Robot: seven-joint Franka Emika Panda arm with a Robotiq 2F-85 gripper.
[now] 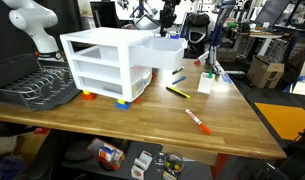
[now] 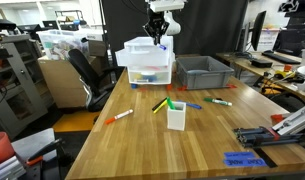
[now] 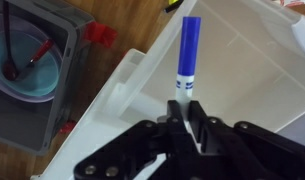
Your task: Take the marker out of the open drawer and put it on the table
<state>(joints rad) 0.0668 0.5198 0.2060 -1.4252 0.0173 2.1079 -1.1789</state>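
My gripper will move off the drawer and down to the bare tabletop beside the white cup and release the marker, since the drawer still lies below my gripper and the marker belongs on the table.
In the wrist view my gripper is shut on the marker, which has a blue cap and a white lower barrel. It holds the marker above the white open drawer. In both exterior views the gripper hangs just above the pulled-out top drawer of the white three-tier unit. The unit stands on the wooden table. The marker's blue cap can be seen at the gripper tips in the exterior views.
A red-and-white marker, a yellow-and-black pen and a white cup lie on the table in front of the unit. A grey bin stands beside the unit and a dish rack on its other side.
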